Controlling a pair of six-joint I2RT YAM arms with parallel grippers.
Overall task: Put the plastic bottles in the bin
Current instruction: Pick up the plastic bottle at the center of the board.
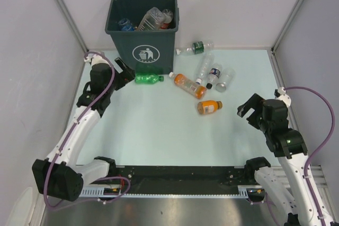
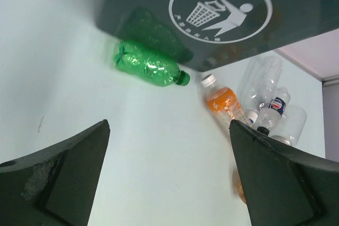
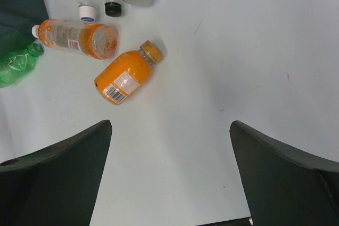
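Next, my left gripper moves down and right in the top view, turning the fingers astride the green bottle's bottom end (image 1: 139, 78) (image 2: 125, 59), which lies nearest the gripper.
The dark green bin (image 1: 127, 43) stands at the back left with several bottles (image 1: 153, 18) inside. On the table lie a green bottle (image 1: 147, 78) by the bin's base, a white-capped orange bottle (image 1: 189, 85), a squat orange bottle (image 1: 209, 107), three clear bottles (image 1: 214, 72) and a dark-labelled one (image 1: 198, 47) further back. My left gripper (image 1: 124, 72) is open, just left of the green bottle (image 2: 151, 67), below the bin (image 2: 228, 19). My right gripper (image 1: 249, 108) is open, right of the squat orange bottle (image 3: 126, 78). Both are empty.
Grey enclosure walls close in the table on the left, right and back. The bin's front face stands close over the left gripper (image 2: 169, 125). The right wrist view shows the right gripper (image 3: 170, 124) above bare table, with the clear bottles' caps (image 3: 100, 9) at the top.
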